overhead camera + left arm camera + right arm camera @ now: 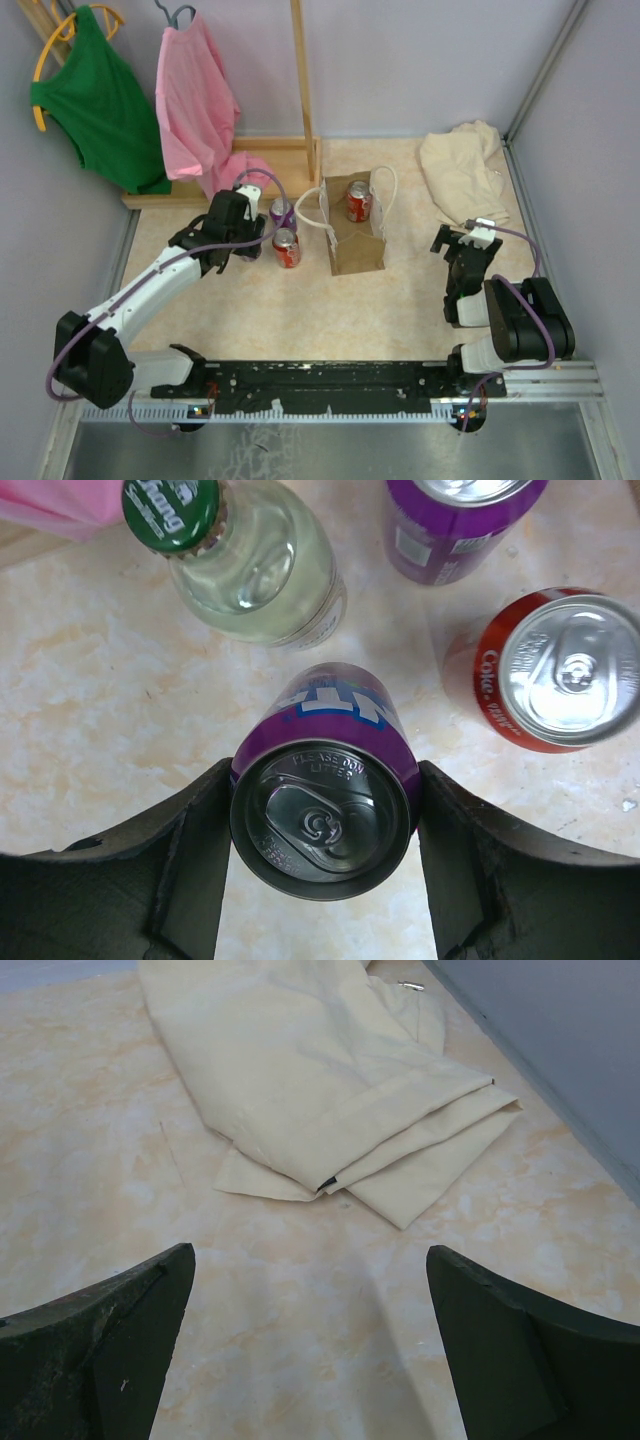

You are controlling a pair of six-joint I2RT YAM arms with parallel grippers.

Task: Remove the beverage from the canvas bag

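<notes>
The table is bare beside the red cola can near the green-capped bottle, so my left gripper will lower the purple can (322, 810) there next and let go of it.
The tan canvas bag (357, 250) stands upright mid-table with white rope handles; a red can (358, 202) shows inside its open top. To its left, my left gripper (236, 238) (325, 776) is shut on a purple beverage can (322, 810), one finger touching each side. Under the arm that can is hidden in the top view, and I cannot tell whether it rests on the table. My right gripper (466, 240) (310, 1252) hangs open over bare table, right of the bag.
Around the held can stand a clear glass bottle (255, 565) with a green cap, a second purple can (455, 520) (282, 212) and a red cola can (555, 670) (286, 248). A pale beige cloth heap (462, 170) (320, 1080) lies back right. A wooden rack (300, 90) holds green and pink garments.
</notes>
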